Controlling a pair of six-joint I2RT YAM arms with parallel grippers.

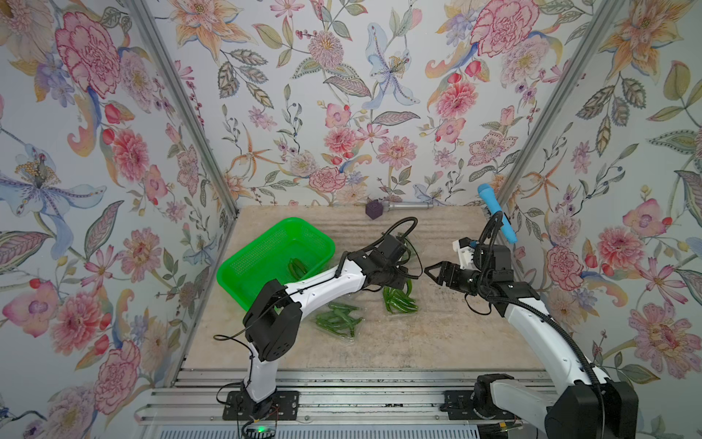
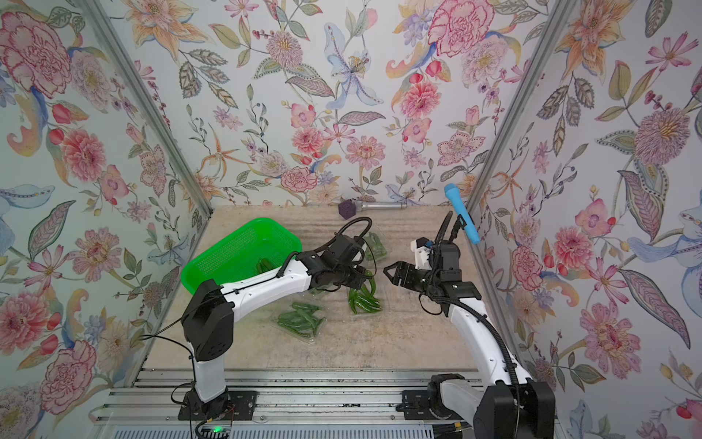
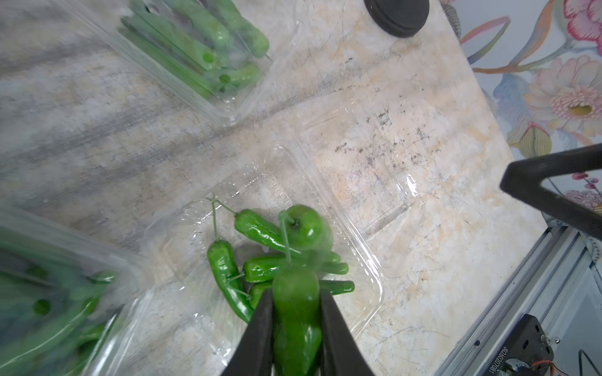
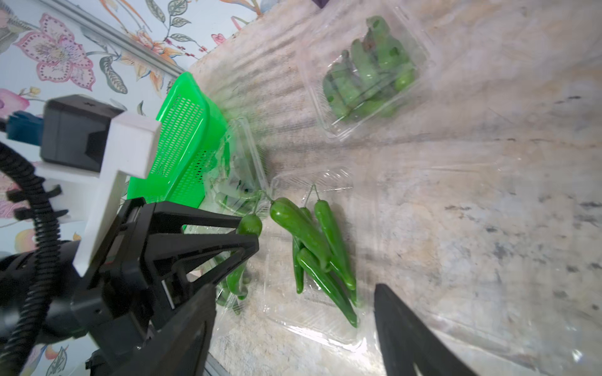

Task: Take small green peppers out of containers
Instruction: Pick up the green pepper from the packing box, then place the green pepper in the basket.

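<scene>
The left gripper will swing off the open container and over the bottom of the green basket to release its two peppers beside the peppers that already lie there.
My left gripper (image 3: 294,294) is shut on two small green peppers (image 3: 294,319), held just above an open clear container (image 3: 374,276) with several more peppers (image 3: 260,270) lying inside. In both top views this gripper (image 1: 408,279) hangs over that pepper pile (image 1: 399,302). My right gripper (image 1: 431,271) stands open and empty just right of it, jaws wide in the right wrist view (image 4: 293,289). A closed container (image 1: 336,323) of peppers lies nearer the front. Another (image 4: 368,75) sits toward the back, and one more (image 4: 237,169) rests against the basket.
A bright green perforated basket (image 1: 273,258) stands at the left with a pepper or two (image 1: 296,268) in it. A purple cube (image 1: 374,209) and a silver cylinder (image 1: 408,206) lie at the back wall. A blue microphone (image 1: 497,216) leans in the right corner.
</scene>
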